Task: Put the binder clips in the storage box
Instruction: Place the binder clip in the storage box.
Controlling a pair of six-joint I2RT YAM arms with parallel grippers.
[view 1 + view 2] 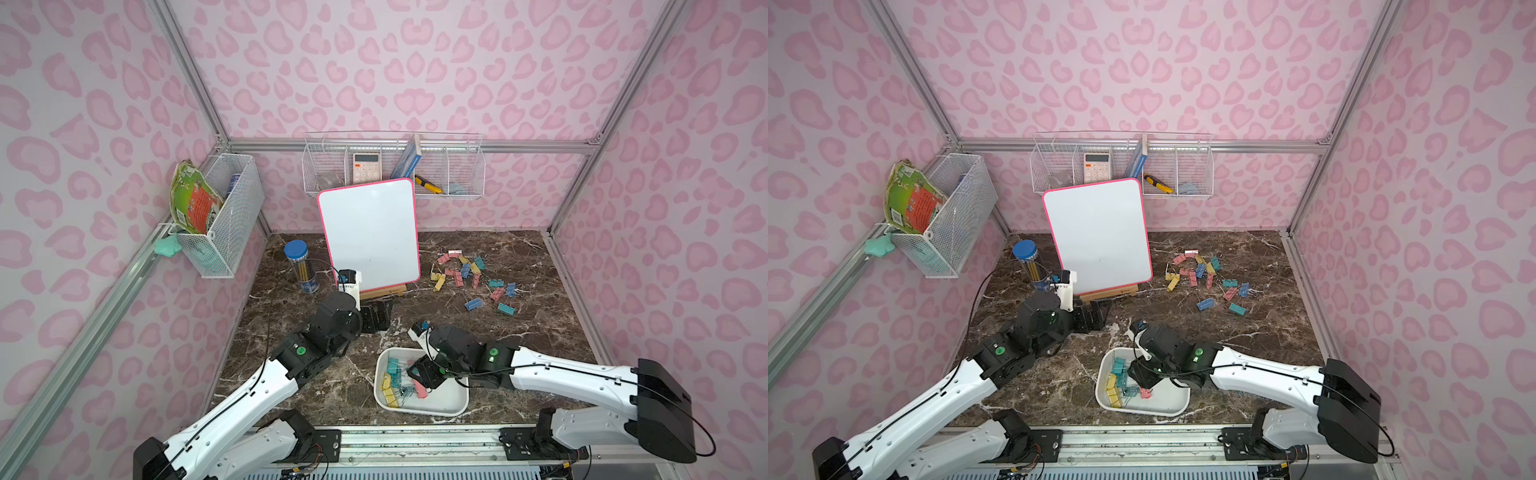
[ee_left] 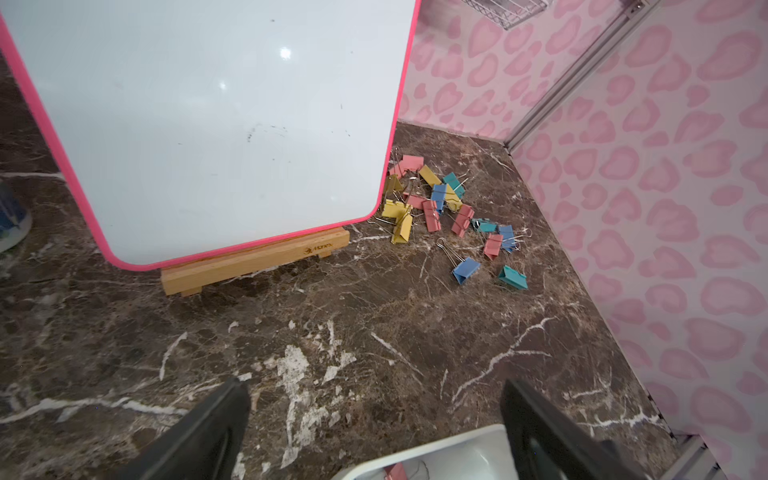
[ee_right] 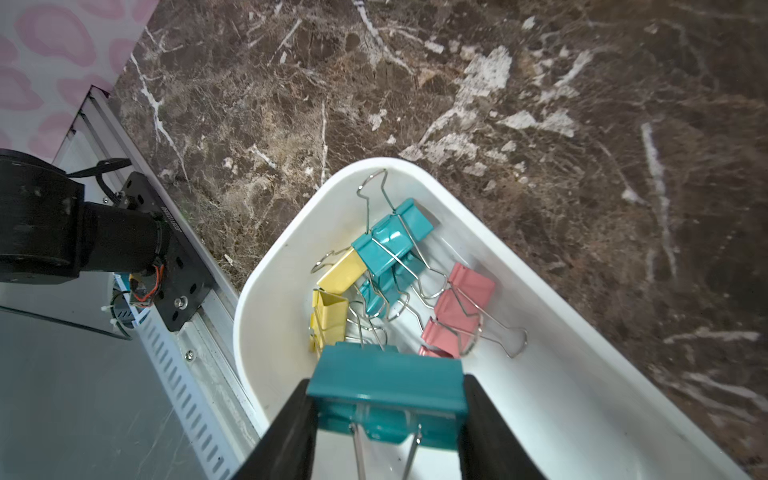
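The box is already underneath, so the robot's right gripper will next move gently down and toward the yellow clips and let go of the teal clip between the yellow and pink ones.
Several pastel binder clips lie scattered on the marble table at the back right. The white storage box sits near the front edge, with several clips inside, teal, yellow and pink. My right gripper hangs over the box, shut on a teal binder clip held across its width, wire handles pointing back toward the wrist. My left gripper is open and empty, high over bare table just behind the box's far corner.
A pink-edged whiteboard leans on a wooden stand at the back, just left of the loose clips. A blue-capped pencil tube stands to its left. Wire baskets hang on the back and left walls.
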